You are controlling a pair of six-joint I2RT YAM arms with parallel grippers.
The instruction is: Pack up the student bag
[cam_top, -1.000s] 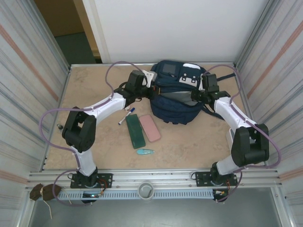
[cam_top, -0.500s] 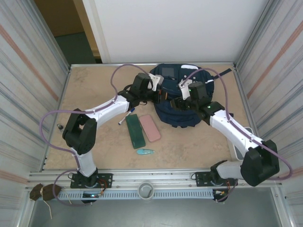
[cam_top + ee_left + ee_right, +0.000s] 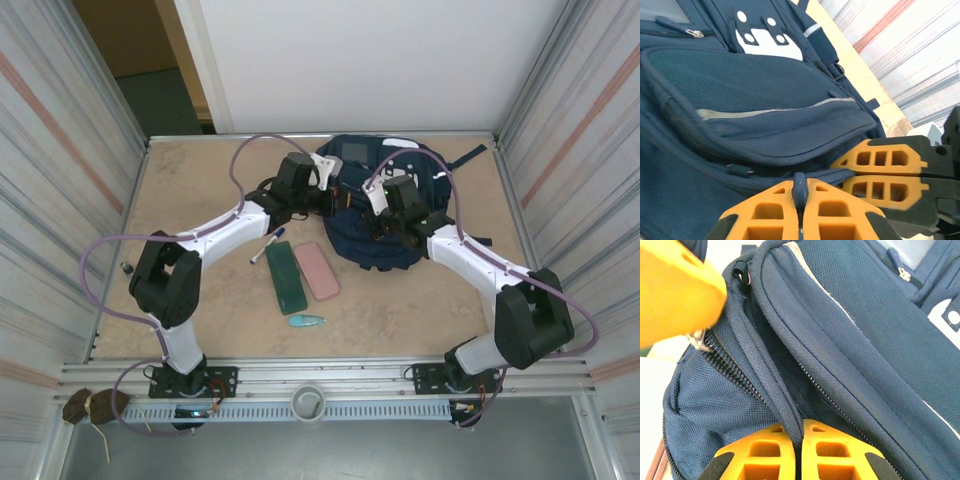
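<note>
The zip is only partly open, so my left gripper needs to slide next along the zip toward the side of the bag by the bare tabletop and let go of the pull tab.
The student bag lies at the back middle of the table, a big navy backpack with white label patches. My left gripper reaches in from the left and is shut on a navy pull tab at the bag's zip. My right gripper is at the bag's front middle, shut on the corded edge of the zip opening. The two grippers sit close together: the right gripper's orange fingers appear in the left wrist view, and a blurred left finger in the right wrist view. The zip is partly apart.
In front of the bag lie a green case, a pink case, a pen and a small teal object. Corrugated walls close in both sides. Bare tabletop stretches at the left.
My right arm swung from the bag's right side to its front middle, opened on the way, then shut on the zip edge. The left gripper stayed shut and barely moved.
</note>
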